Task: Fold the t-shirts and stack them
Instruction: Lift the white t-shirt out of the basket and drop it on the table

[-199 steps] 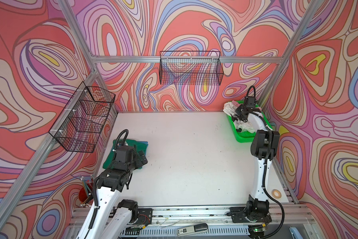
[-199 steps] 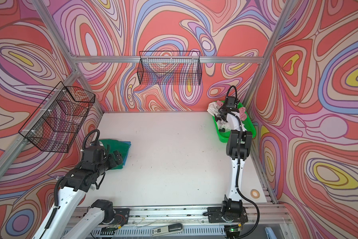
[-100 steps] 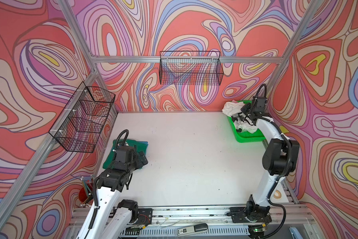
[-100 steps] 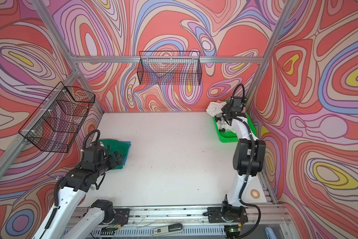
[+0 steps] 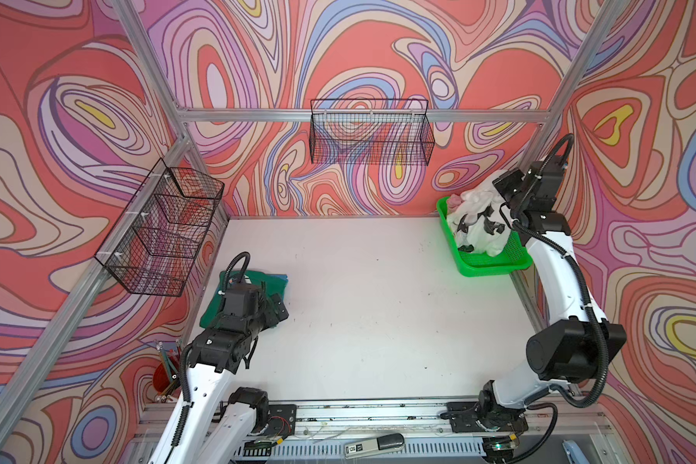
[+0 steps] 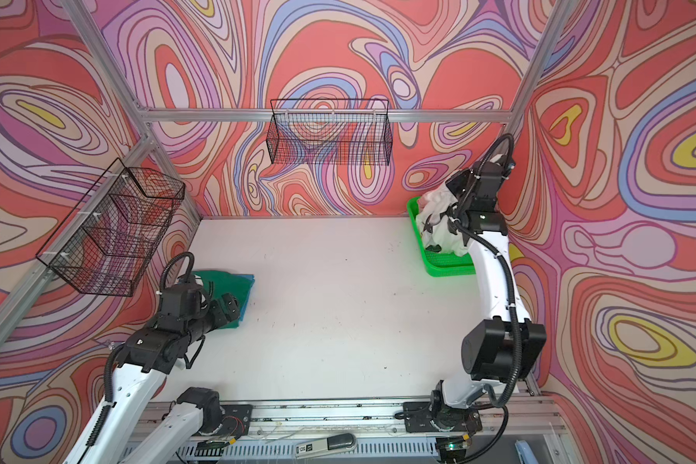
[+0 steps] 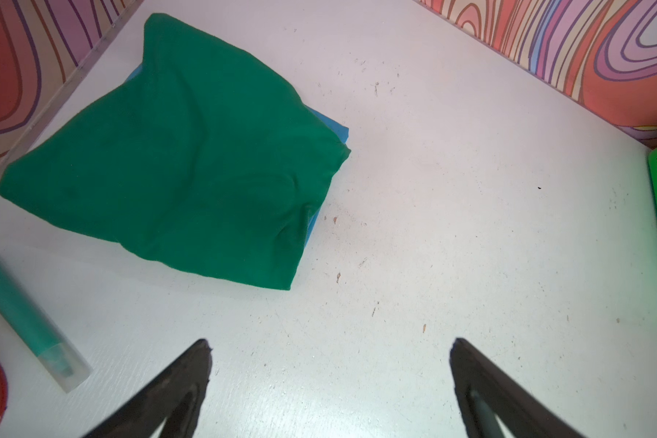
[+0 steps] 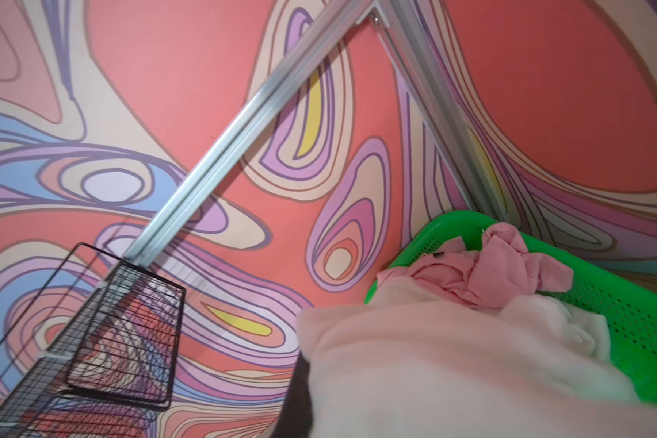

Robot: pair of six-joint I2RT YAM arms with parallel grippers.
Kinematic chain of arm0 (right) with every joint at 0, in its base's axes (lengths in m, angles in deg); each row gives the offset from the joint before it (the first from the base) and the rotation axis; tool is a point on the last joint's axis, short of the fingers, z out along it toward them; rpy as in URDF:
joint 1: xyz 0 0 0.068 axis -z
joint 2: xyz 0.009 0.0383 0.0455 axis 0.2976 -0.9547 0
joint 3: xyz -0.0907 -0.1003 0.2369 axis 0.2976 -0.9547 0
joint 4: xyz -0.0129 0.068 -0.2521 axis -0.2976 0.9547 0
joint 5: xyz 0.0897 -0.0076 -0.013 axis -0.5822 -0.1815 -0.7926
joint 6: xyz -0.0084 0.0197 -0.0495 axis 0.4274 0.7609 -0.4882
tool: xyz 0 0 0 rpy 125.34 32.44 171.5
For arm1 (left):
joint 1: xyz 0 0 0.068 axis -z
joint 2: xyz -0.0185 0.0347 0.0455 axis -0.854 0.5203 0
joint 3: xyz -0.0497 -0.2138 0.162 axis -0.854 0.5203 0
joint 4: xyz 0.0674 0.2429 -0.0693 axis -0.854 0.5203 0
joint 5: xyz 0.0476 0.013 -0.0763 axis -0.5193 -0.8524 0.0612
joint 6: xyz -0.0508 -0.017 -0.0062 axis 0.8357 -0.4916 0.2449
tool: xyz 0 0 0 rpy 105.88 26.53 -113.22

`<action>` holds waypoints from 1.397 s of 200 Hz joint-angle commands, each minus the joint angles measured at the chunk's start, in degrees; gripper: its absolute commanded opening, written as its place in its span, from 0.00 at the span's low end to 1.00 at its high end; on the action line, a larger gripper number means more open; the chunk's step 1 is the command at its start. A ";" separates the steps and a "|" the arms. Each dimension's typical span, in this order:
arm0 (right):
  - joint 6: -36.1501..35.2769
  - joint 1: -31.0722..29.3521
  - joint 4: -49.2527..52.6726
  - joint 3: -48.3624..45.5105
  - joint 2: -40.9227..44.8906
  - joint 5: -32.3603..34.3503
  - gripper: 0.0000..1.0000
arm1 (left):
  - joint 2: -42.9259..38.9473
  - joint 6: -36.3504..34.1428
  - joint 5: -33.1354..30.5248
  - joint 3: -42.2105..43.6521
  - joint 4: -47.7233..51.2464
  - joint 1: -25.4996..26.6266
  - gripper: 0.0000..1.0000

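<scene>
The right gripper swings the white t-shirt [image 5: 479, 225] toward the pile next, then back and down to the bare tabletop between basket and pile, and releases it.
A folded dark green t-shirt [image 7: 186, 163] lies on a folded blue one [image 7: 338, 133] at the table's left edge, seen in both top views [image 5: 276, 281] [image 6: 221, 281]. My left gripper [image 7: 328, 343] hovers open over bare table just beside this pile [image 5: 277, 310]. At the back right, my right gripper [image 5: 501, 192] is shut on a white t-shirt [image 5: 479, 225] with black prints, which hangs from it into the bright green basket [image 5: 487, 267]. The cloth [image 8: 433, 360] covers the jaws; one dark finger [image 8: 297, 398] shows. A crumpled pink t-shirt [image 8: 501, 265] lies in the basket.
Black wire baskets hang on the back wall [image 5: 370, 136] and the left wall [image 5: 161, 233]. A teal marker [image 7: 23, 318] lies on the table by the pile. A red cup [image 5: 163, 373] with pencils stands on the table's front left corner.
My right gripper has risen above the basket, pulling the white t-shirt up with it, and the right arm's elbow has swung out toward the front. The left arm has stayed still.
</scene>
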 commanded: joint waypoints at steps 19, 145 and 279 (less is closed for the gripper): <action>-2.00 -0.21 3.50 12.19 0.61 -7.78 0.00 | -0.10 0.09 0.62 0.17 0.70 -0.02 1.00; 4.68 -7.66 5.20 37.01 -5.80 -35.83 0.00 | 0.39 0.16 0.12 -0.12 0.86 -0.08 1.00; -2.25 -30.62 -2.58 -15.60 16.59 -41.32 0.00 | -3.75 1.03 -5.97 -0.50 2.80 -0.42 1.00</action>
